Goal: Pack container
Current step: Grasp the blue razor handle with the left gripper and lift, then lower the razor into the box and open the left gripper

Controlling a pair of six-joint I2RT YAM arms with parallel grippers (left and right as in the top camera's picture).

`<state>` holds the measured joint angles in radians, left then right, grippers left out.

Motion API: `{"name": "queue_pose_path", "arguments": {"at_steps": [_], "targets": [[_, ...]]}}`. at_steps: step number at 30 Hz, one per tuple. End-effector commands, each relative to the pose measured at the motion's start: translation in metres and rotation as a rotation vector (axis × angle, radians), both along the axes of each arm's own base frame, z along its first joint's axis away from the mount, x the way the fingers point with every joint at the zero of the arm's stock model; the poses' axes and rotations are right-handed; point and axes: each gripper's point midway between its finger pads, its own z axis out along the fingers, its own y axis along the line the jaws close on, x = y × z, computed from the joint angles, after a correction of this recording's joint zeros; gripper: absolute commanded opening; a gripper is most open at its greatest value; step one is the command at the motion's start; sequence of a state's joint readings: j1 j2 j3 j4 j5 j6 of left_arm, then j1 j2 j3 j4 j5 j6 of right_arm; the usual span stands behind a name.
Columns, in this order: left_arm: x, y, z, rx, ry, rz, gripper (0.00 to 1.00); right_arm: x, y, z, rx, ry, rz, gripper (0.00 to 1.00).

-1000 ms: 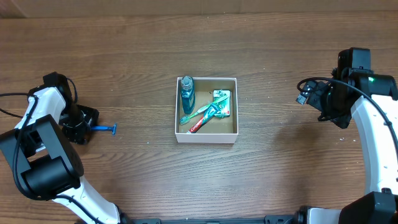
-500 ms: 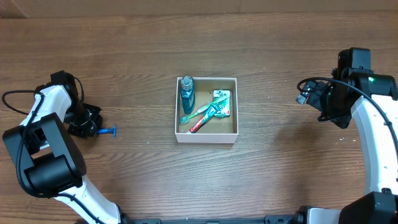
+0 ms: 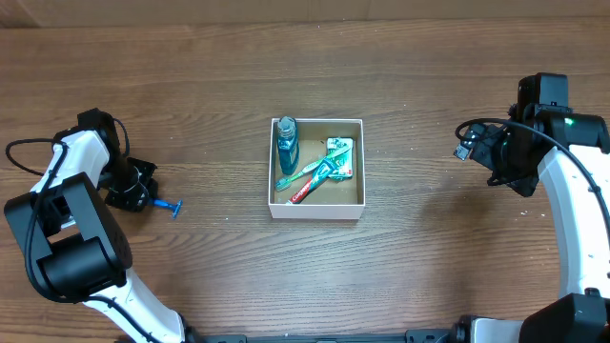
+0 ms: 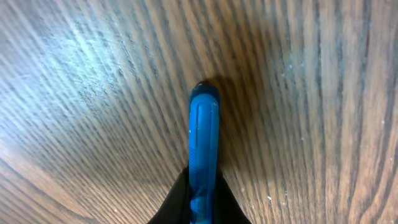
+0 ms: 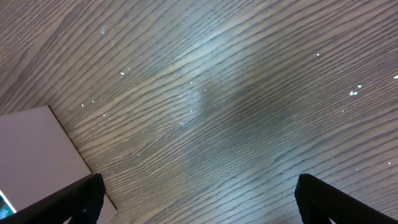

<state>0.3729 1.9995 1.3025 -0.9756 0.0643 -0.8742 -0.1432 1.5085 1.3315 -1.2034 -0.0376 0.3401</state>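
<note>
Next, my left gripper will rise across the container's white side, lower the razor and release over the toothbrush, since the container lies to its right in the overhead view.
The container, a small square box with white walls and a brown inside, sits mid-table. In it lie a blue bottle, a toothbrush, a red-and-white toothpaste tube and a green packet. Far to its left, my left gripper is shut on a blue razor low over the wood. The left wrist view shows the razor's blue handle pinched between the black fingers. My right gripper hangs open and empty to the right of the box.
Bare wooden tabletop lies all around the box. A white corner of the container shows at the left edge of the right wrist view. The right arm stands at the table's right side.
My left gripper has slid slightly toward the razor and shut on its handle. The razor's free end has swung a little toward the front. The right arm is unchanged.
</note>
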Motion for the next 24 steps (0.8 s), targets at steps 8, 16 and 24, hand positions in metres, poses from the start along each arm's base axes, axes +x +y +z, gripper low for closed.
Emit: {"name": "queue_pose_path", "arguments": {"at_steps": [8, 16, 24], "targets": [[0.078, -0.026, 0.095, -0.001, -0.323, -0.295, 0.04, 0.001, 0.0, 0.002, 0.001, -0.011, 0.001, 1.0], [0.117, -0.152, 0.243, 0.188, -0.729, -1.027, 0.04, 0.002, 0.0, 0.002, 0.0, -0.015, 0.001, 1.0], [0.08, -0.297, 0.263, 0.342, -0.801, -1.708, 0.04, 0.003, 0.0, 0.002, -0.001, -0.019, 0.0, 1.0]]}}
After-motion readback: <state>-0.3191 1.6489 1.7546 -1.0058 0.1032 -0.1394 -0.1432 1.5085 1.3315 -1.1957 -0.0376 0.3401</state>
